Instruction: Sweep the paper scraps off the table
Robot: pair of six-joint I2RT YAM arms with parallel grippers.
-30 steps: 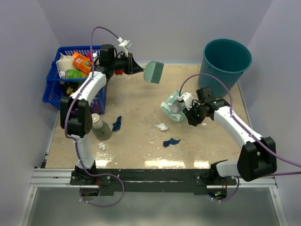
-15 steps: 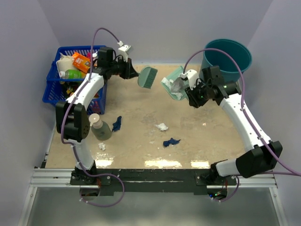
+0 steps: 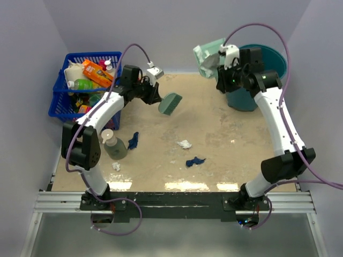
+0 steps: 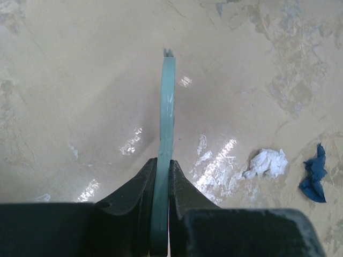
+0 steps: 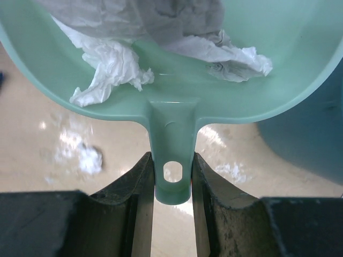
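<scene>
Crumpled paper fills the dustpan point(image 3: 206, 56), so the right gripper will next move over the bucket to empty it, then go back and down to release the dustpan on the bare tabletop.
Several paper scraps lie on the beige table point(image 3: 236, 166): a white one point(image 3: 184, 144), a navy one point(image 3: 195, 161), another navy one point(image 3: 133, 140) and a small white bit point(image 3: 116, 166). My right gripper point(image 3: 222, 68) is shut on the handle of the teal dustpan point(image 3: 206, 56), held high beside the bucket. Crumpled white and grey paper point(image 5: 115, 64) fills the dustpan point(image 5: 278, 69), whose handle sits between the right gripper's point(image 5: 172, 166) fingers. My left gripper point(image 3: 157, 95) is shut on the teal hand brush point(image 3: 170, 103), seen edge-on in the left wrist view point(image 4: 167, 123), above the table's back left.
A teal bucket point(image 3: 242, 100) stands at the back right, partly behind my right arm. A blue basket point(image 3: 61, 104) full of packets stands at the back left. A bottle point(image 3: 113, 145) stands near my left arm's lower links.
My right arm has lifted the loaded dustpan from mid-table up and back to the bucket's rim. My left arm has swung the brush down and slightly nearer.
</scene>
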